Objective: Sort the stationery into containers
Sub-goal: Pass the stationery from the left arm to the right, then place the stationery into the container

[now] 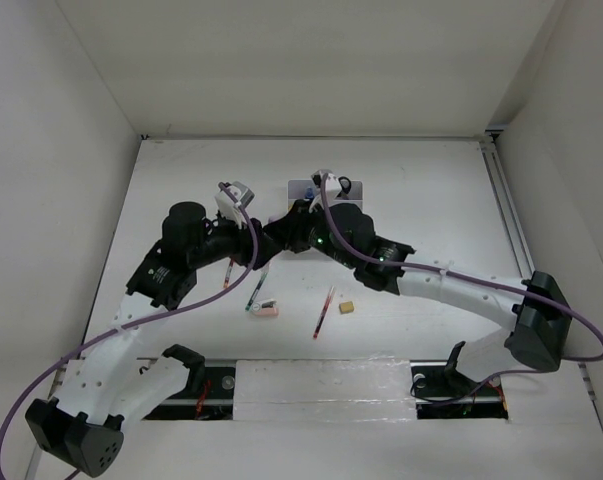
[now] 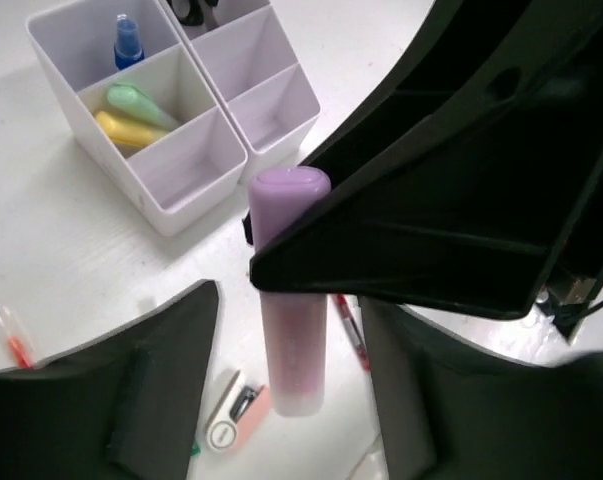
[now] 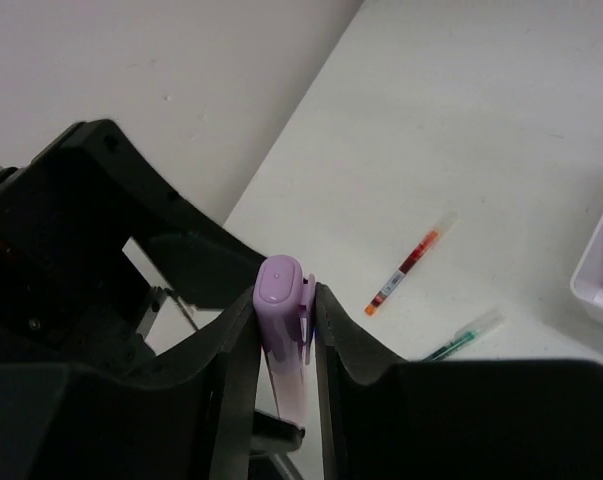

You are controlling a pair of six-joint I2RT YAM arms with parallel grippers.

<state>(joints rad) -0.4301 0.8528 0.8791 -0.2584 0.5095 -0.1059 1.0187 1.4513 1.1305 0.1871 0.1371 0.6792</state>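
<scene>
My right gripper will move outward over the organiser's middle section, lower and let go of the marker, since that section has room beside its green and yellow items.
A pale purple-pink marker stands upright above the table, and my right gripper is shut on it just under its cap. The left wrist view shows the same marker hanging between the fingers of my left gripper, which is open with a gap on each side. Both grippers meet mid-table. The white six-compartment organiser holds a blue-capped tube, green and yellow items and scissors.
On the table in front of the arms lie a pink stapler, a green pen, a red pen, a tan eraser and another red pen. The organiser sits behind the grippers, partly hidden.
</scene>
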